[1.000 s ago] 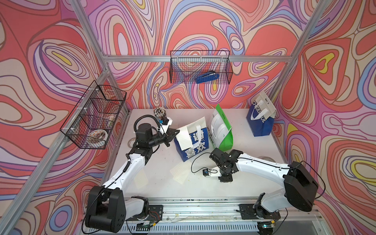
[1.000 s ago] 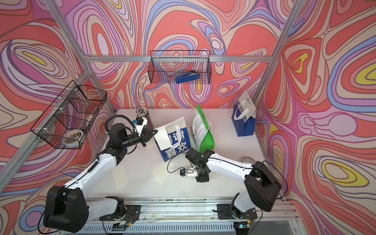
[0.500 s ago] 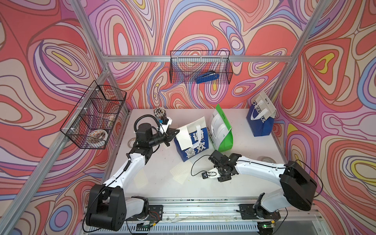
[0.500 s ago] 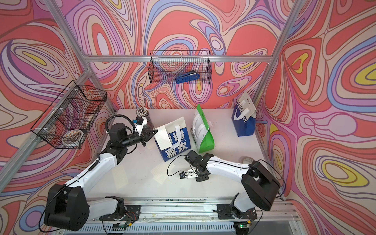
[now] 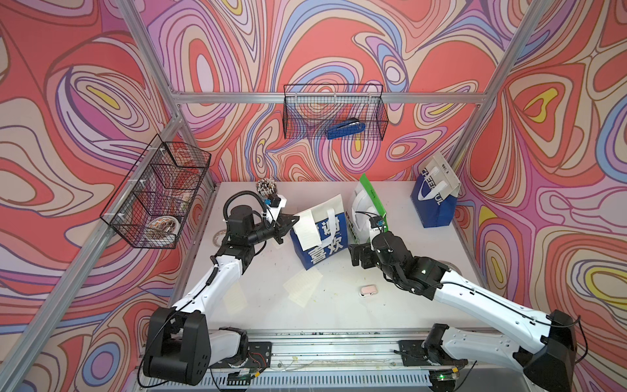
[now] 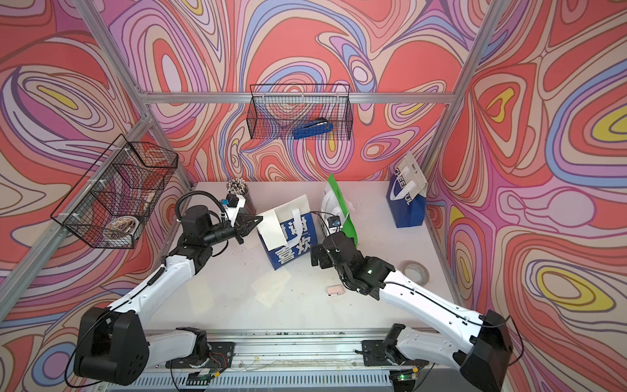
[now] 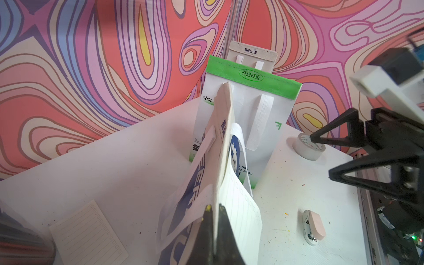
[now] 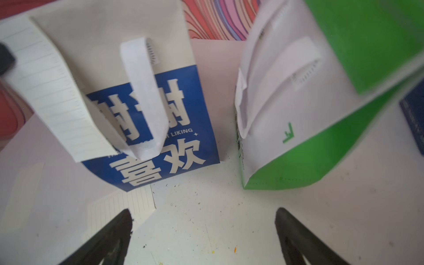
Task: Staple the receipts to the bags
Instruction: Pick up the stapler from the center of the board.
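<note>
My right gripper lowers and draws back next onto the pink stapler's end farther from the loose receipts, since my left gripper already pins the bag's receipt.
A blue-white bag [image 5: 325, 242] with big Chinese characters stands mid-table. My left gripper [image 7: 214, 206] is shut on its top edge, pinning a lined receipt [image 5: 307, 229] that hangs down the bag's face. My right gripper [image 8: 204, 213] is open and holds nothing. It hovers over the table just in front of this bag and the green-white bag [image 5: 368, 207]. A small pink stapler [image 5: 368, 290] lies on the table beside the right arm. The "CHEERFUL" bag [image 5: 436, 200] stands at the back right. Two loose receipts [image 5: 303, 286] [image 5: 235, 298] lie flat on the table.
A blue stapler [image 5: 346, 129] lies in the wire basket [image 5: 334, 112] on the back wall. Another wire basket [image 5: 159, 197] hangs on the left wall. A pen cup [image 5: 268, 188] stands at the back left, and a tape roll [image 6: 415, 271] lies near the right edge.
My right gripper has opened, let go of the pink stapler, and pulled up and back toward the bags. The left gripper has kept its grip.
</note>
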{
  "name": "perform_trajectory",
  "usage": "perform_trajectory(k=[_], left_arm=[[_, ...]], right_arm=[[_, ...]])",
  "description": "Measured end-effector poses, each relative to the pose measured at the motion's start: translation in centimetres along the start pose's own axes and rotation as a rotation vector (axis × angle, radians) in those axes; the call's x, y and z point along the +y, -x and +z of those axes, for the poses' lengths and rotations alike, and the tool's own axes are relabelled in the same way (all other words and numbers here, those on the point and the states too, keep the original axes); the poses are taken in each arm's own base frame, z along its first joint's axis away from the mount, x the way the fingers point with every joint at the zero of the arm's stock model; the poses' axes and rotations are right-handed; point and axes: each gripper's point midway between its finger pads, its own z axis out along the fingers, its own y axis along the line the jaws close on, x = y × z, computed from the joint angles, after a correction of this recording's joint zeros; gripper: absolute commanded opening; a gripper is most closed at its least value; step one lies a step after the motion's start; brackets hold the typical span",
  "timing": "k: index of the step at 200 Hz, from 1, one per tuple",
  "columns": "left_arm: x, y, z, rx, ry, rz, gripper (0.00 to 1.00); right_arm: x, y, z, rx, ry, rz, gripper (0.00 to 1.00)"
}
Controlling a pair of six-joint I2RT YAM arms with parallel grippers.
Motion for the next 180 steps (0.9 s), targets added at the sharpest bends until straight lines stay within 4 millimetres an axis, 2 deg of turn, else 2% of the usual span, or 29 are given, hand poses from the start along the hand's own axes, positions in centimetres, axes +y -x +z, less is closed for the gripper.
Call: perform_trajectory(k=[13,32,50,66,80,91,111,180], left_arm=[[0.0,-0.1,0.0,-0.002,0.0,-0.002,0.0],[0.0,-0.1,0.0,-0.004,0.0,-0.003,0.0],[0.0,-0.1,-0.1,-0.004,0.0,-0.002,0.0],[-0.2,-0.1,-0.1,-0.006,0.001,0.0,0.0],[-0.2,0.0,-0.1,-0.006,0.002,0.001,0.0],[-0.2,0.0,-0.1,-0.006,0.002,0.001,0.0],[-0.2,0.0,-0.1,-0.006,0.002,0.001,0.0],[-0.1,-0.1,-0.2,-0.003,0.007,0.009,0.0]], right_arm=[[-1.5,-1.8,0.3,0.074,-0.098,0.236,0.95],[-4.0,-5.6,0.1,0.183,-0.264,0.556,0.92],[-5.0,-9.2,-0.1,0.259,-0.345,0.796,0.91],[-6.0,-12.9,0.1,0.333,-0.41,0.943,0.82],[-7.1,-16.1,0.0,0.395,-0.484,1.029,0.81],[-7.7,-17.5,0.0,0.424,-0.53,1.079,0.8],[-8.0,-18.3,0.2,0.456,-0.574,1.138,0.81],[-8.1,-17.1,3.6,0.562,-0.614,1.211,0.82]])
